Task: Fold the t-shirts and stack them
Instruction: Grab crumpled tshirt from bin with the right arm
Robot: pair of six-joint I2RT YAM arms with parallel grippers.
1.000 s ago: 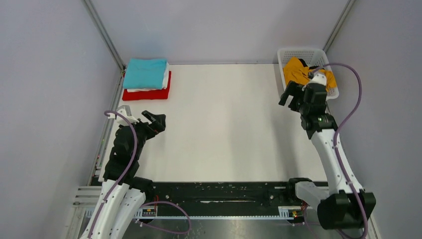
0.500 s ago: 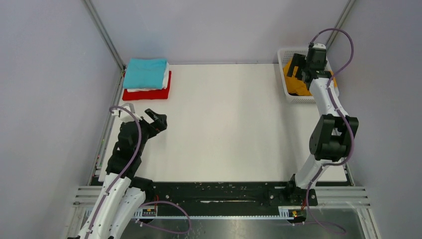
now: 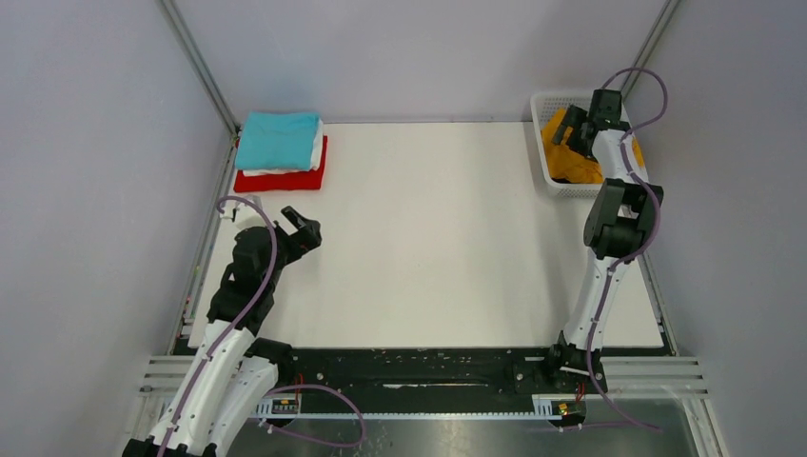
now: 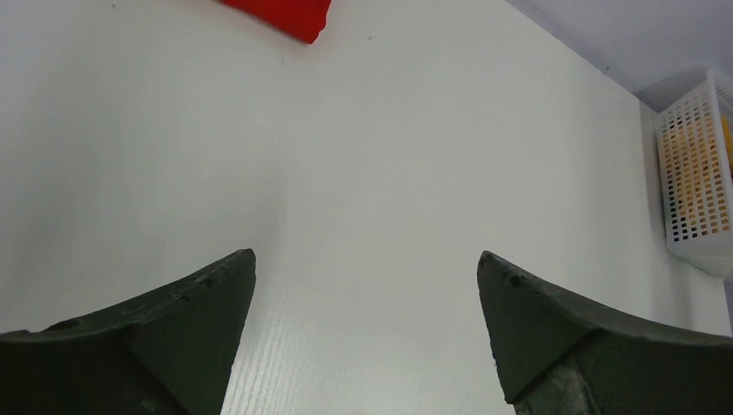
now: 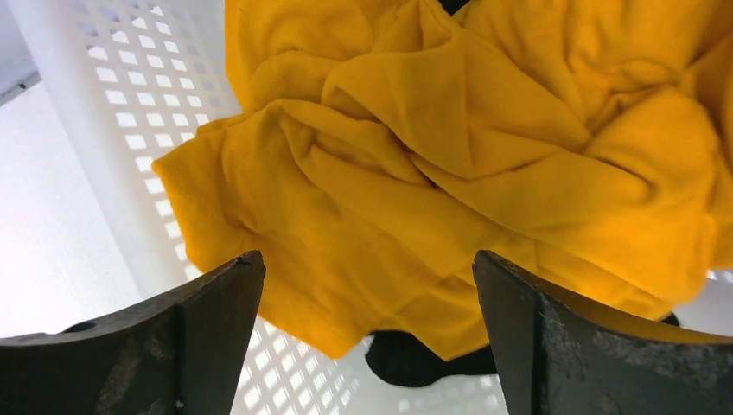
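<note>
Next I need to bring my open right gripper down onto the ridged folds of the orange-yellow t-shirt below it, since they bulge clear of the basket's side.
Crumpled in the white mesh basket (image 3: 545,143) at the back right lies an orange-yellow t-shirt (image 3: 569,160) (image 5: 449,156), with a bit of black cloth (image 5: 406,359) showing from under it. My right gripper (image 3: 574,127) (image 5: 365,256) hangs open just above that shirt, holding nothing. At the back left is a folded stack: a teal t-shirt (image 3: 277,140) on top, white (image 3: 318,148) under it, red (image 3: 285,180) at the bottom. Over the table's left side my left gripper (image 3: 305,227) (image 4: 366,254) is open and empty. A red corner (image 4: 290,13) shows in the left wrist view.
The white table (image 3: 428,238) runs between the stack and the basket. Grey walls with metal rails close in both sides and the back. The basket's wall (image 5: 121,95) stands left of the right fingers; the basket (image 4: 691,173) also shows far right in the left wrist view.
My right arm has stretched forward, carrying its open gripper from in front of the basket to over the orange-yellow shirt inside it. The left arm has shifted only slightly.
</note>
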